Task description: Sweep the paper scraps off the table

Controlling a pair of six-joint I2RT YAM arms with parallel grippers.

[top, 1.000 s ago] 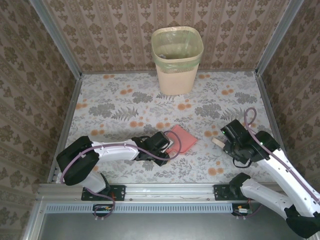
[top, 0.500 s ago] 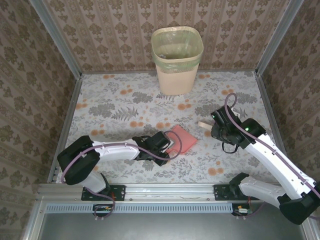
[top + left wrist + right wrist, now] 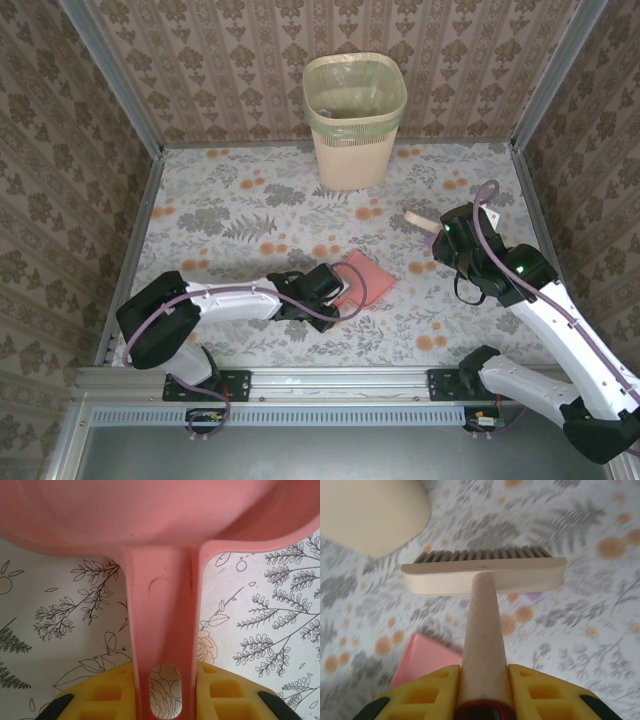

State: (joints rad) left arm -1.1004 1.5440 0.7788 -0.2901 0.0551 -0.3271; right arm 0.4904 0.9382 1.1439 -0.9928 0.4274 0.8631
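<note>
My left gripper should next slide the dustpan [image 3: 363, 278] toward the lilac scrap [image 3: 429, 241] under the brush head, and then I will let go of the handle.
My left gripper [image 3: 325, 290] lies low on the table [image 3: 220, 215], shut on the handle [image 3: 160, 630] of the pink dustpan [image 3: 363, 278]; yellow fingers [image 3: 100, 696] flank that handle, midpoint [image 3: 164, 695]. The pan [image 3: 150, 510] rests flat on the cloth ahead of it. My right gripper [image 3: 447, 237] is shut on the wooden handle [image 3: 482, 630] of a brush [image 3: 418, 220], midpoint [image 3: 484, 695]. The brush head [image 3: 485, 575] hangs bristles-down over the cloth, right of the dustpan [image 3: 422, 662]. One lilac paper scrap [image 3: 535, 596] peeks out just beneath the head's right side.
A beige bin [image 3: 355, 120] lined with a green bag stands at the back middle of the table, and its side [image 3: 370, 510] shows in the right wrist view. Aluminium rails and patterned walls close in the left, right and back edges.
The right arm has carried the brush away from the near edge, toward the back of the table, and turned it. The left arm and dustpan have stayed put.
</note>
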